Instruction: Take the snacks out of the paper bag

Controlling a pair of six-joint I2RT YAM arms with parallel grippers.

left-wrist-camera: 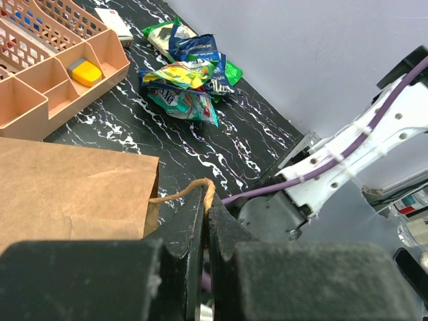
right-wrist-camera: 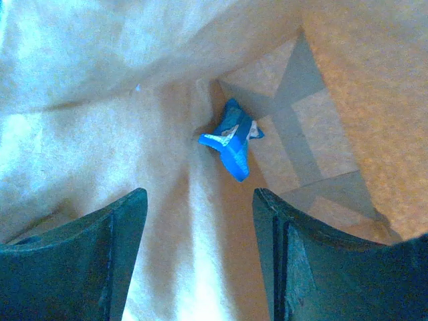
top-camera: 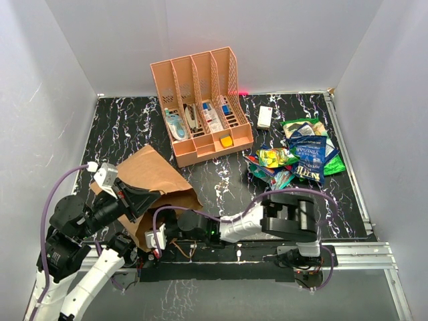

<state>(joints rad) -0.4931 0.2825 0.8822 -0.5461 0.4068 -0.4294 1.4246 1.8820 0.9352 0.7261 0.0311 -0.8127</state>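
The blue snack packet is deep in the bag, beyond the right gripper's fingers, so the robot's right gripper will next push farther into the bag and close on the packet's near end (right-wrist-camera: 236, 164).
The brown paper bag (top-camera: 155, 175) lies on its side at the front left of the table. My left gripper (left-wrist-camera: 206, 194) is shut on its thin loop handle (left-wrist-camera: 175, 192). My right gripper (right-wrist-camera: 199, 194) is open inside the bag, its arm reaching in through the mouth (top-camera: 175, 226). One blue snack packet (right-wrist-camera: 231, 138) lies deep in the bag, just beyond my right fingertips (right-wrist-camera: 264, 198) and apart from them. Several snacks (top-camera: 301, 155), dark blue, green, yellow and teal, lie in a pile on the table at the right; the pile also shows in the left wrist view (left-wrist-camera: 189, 75).
The orange-pink file rack (top-camera: 200, 103) with small toiletry items stands at the back centre. A small white box (top-camera: 265, 117) lies right of it. Grey walls close the table on three sides.
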